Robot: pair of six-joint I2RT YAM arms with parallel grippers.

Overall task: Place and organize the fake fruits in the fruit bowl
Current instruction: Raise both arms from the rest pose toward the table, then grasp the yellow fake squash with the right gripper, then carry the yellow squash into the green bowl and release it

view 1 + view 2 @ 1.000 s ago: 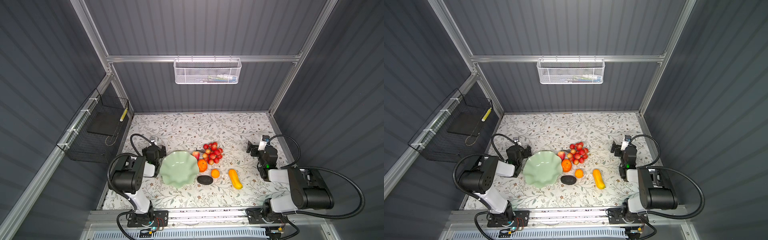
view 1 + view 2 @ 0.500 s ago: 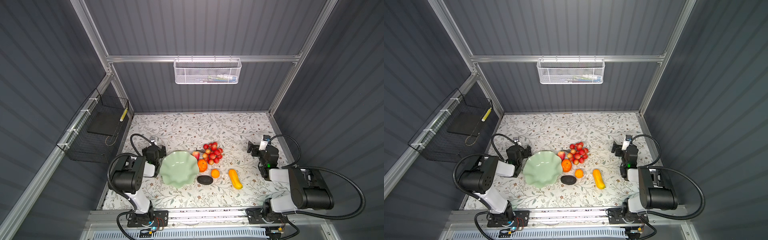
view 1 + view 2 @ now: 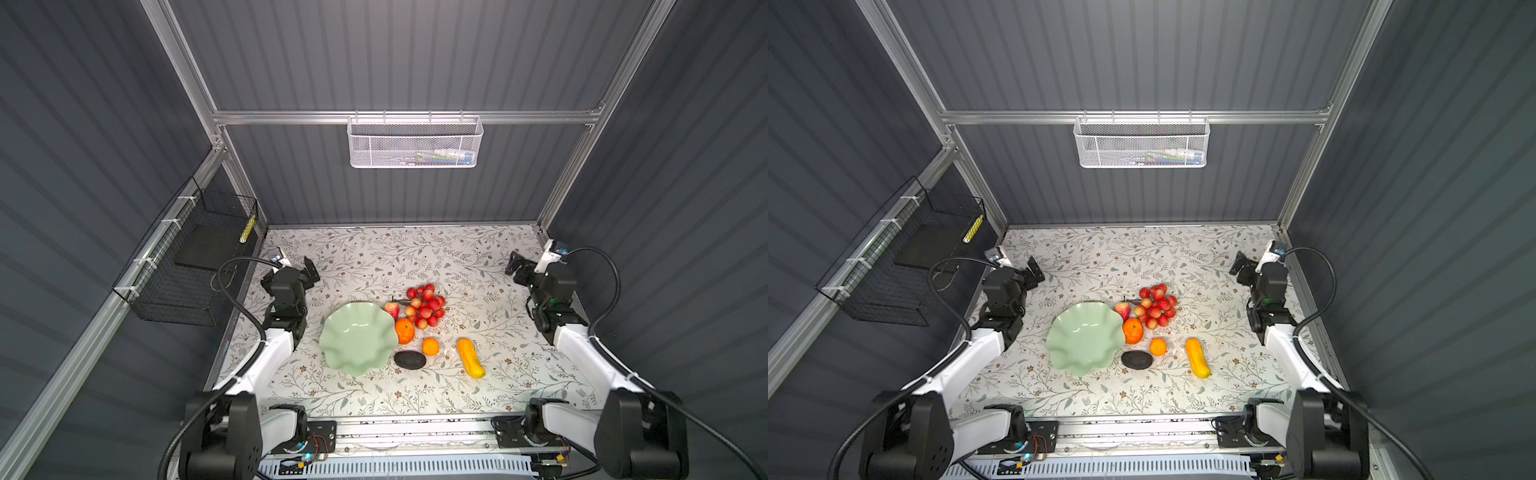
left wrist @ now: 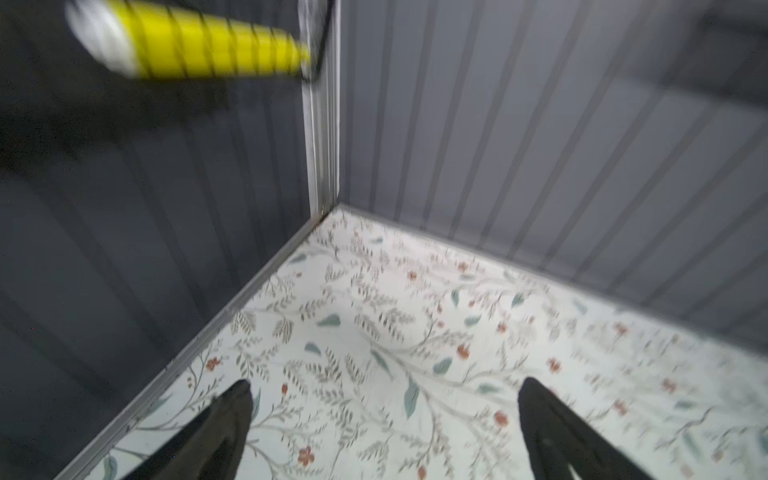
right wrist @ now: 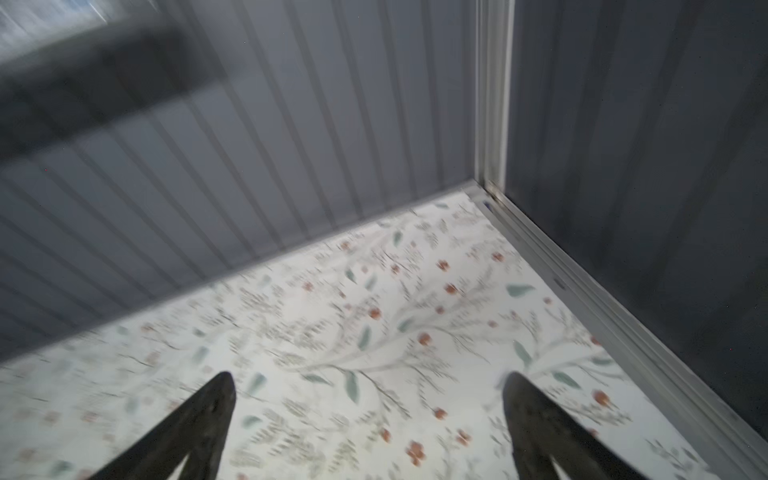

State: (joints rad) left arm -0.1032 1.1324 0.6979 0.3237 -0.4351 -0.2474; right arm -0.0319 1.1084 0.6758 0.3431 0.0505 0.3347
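Observation:
My right gripper swings back and down, stays open, and turns onto the middle of the long yellow fruit [image 3: 470, 358] next, because that fruit is nearest this arm.
The pale green fruit bowl [image 3: 332, 332] [image 3: 1065, 336] stands empty left of the table's middle in both top views. The fake fruits lie on the table to its right: the red grape cluster [image 3: 426, 305] [image 3: 1156, 305], an apple [image 3: 391, 309], a large orange [image 3: 404, 331] touching the bowl's rim, a small orange [image 3: 430, 346], a dark avocado [image 3: 409, 359] and a long yellow fruit [image 3: 470, 358]. My left gripper [image 3: 297, 266] [image 4: 384, 390] hangs open and empty near the left wall. My right gripper [image 3: 528, 266] [image 5: 368, 382] is open and empty near the right wall. No fruit shows in either wrist view.
A black wire basket [image 3: 195, 266] with a yellow tube [image 4: 187, 45] hangs on the left wall beside my left arm. A white mesh basket [image 3: 415, 143] hangs high on the back wall. Grey ribbed walls close the table on three sides.
Both grippers have lifted and moved toward the back of the table, still open. The fruits and the bowl have not moved.

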